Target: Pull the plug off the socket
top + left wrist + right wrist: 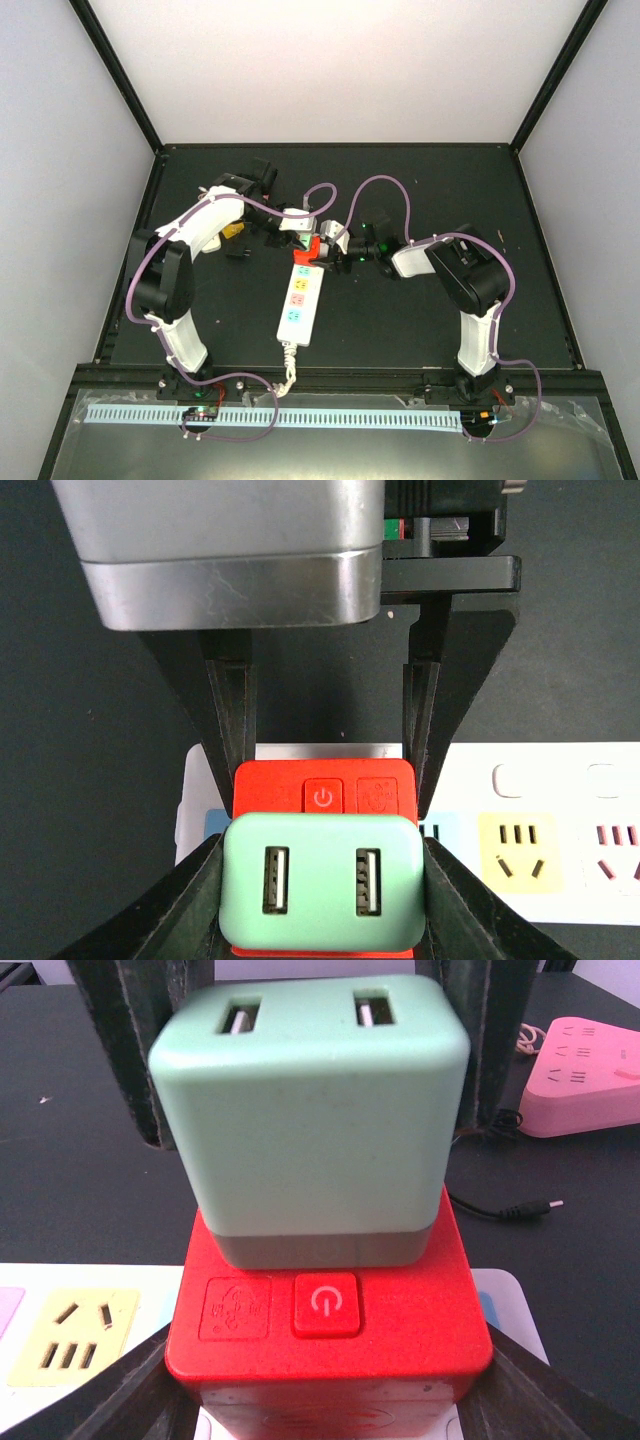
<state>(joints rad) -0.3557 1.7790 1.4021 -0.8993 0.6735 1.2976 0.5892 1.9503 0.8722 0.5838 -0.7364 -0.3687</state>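
Observation:
My left gripper is holding the plug. Next it should lift the plug off, carry it left in the top view to bare tabletop by the yellow object (212,272), lower it and let it go.
The socket (298,300) is a long white strip with pastel outlet faces (515,850), lying lengthwise mid-table. A red adapter block (420,1320) with a power button sits on its far end. On top of that stands the plug (322,880), a mint-green block with two USB ports. My left gripper (322,860) is shut on the plug's two sides. My right gripper (325,1390) is shut on the red adapter just below, its fingers (235,720) flanking the block. The left fingers (135,1060) show beside the plug (315,1130) in the right wrist view.
A pink power strip (585,1085) and a thin black cable with a jack (500,1210) lie behind the plug. A small yellow object (232,232) sits under the left arm. The socket's bundled white cord (288,370) trails toward the near edge.

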